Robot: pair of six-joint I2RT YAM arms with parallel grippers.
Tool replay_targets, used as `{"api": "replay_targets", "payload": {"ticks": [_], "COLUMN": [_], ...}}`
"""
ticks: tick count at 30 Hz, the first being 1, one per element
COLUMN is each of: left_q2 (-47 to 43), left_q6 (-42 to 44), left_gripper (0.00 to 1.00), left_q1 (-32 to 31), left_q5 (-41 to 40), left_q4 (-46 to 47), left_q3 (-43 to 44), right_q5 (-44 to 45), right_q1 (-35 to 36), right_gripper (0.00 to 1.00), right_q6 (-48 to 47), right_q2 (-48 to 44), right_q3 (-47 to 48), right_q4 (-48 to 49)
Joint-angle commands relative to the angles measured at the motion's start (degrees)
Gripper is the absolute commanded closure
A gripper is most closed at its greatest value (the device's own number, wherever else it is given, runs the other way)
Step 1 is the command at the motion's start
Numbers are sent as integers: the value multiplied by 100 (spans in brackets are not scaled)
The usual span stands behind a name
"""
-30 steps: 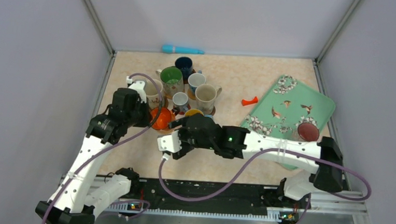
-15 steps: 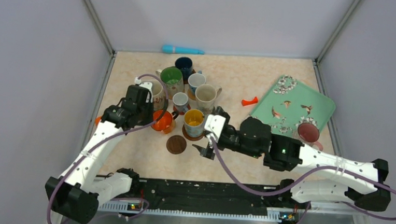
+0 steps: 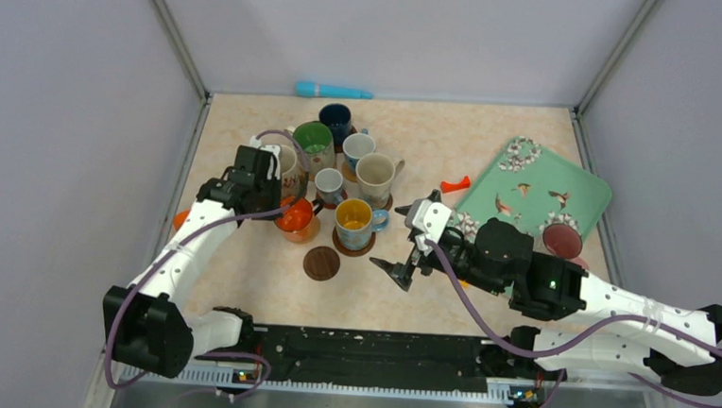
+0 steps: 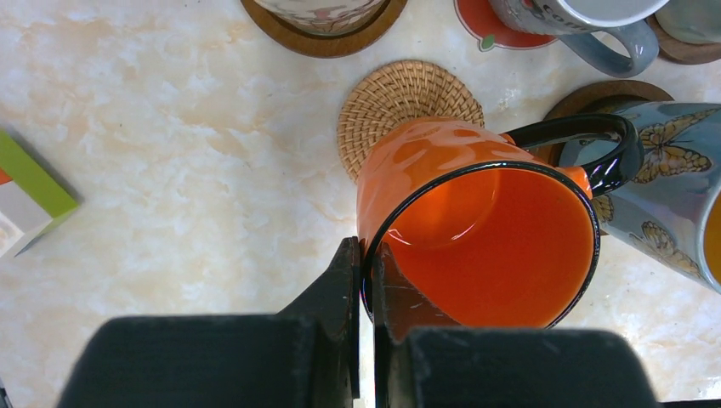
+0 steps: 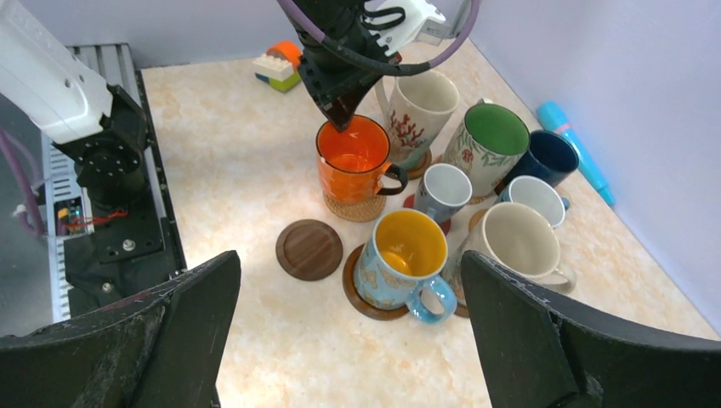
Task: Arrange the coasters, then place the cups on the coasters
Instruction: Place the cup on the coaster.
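The orange cup is still above the woven coaster, so my left gripper will lower it there and release its rim.
My left gripper [image 4: 366,280] is shut on the rim of the orange cup [image 4: 476,246], one finger inside and one outside. The cup leans over a woven coaster [image 4: 400,93], also in the right wrist view [image 5: 353,208]. My right gripper [image 5: 349,280] hangs open and empty, back from a blue butterfly cup [image 5: 400,259] standing on a dark wooden coaster [image 5: 361,297]. A bare dark brown coaster [image 3: 321,263] lies to its left. Several more cups [image 3: 341,151] cluster on coasters behind. A pink cup [image 3: 561,240] stands on the tray.
The teal floral tray [image 3: 538,191] lies at the right. A small orange piece [image 3: 454,184] sits beside it, a teal pen [image 3: 331,91] by the back wall, and a toy block [image 5: 276,64] left of the orange cup. Walls close in both sides.
My right gripper opened wide and drew back to the right, leaving the blue butterfly cup on its coaster. The left gripper kept its hold on the orange cup and moved lower.
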Motion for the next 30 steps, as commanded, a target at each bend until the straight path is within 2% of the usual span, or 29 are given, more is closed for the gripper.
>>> {"api": "replay_targets", "payload": {"ticks": [1,6,30], "left_q2": [156,384,1164], "left_q6": [191,214,286], "left_gripper": [100,100,100], "left_q1": [125,233,399], "left_q5": [500,704,653], "left_q4": [587,634,440], "left_q3": [261,231,622], "right_q5": [336,439,465], "right_q1": [7,-1,7], "right_gripper": [1,1,1], "right_q6": [34,-30,24], "right_q2": [-143,-261,-137], "right_q3": [-10,-11,3], "right_q4": [-61,-74,-55]}}
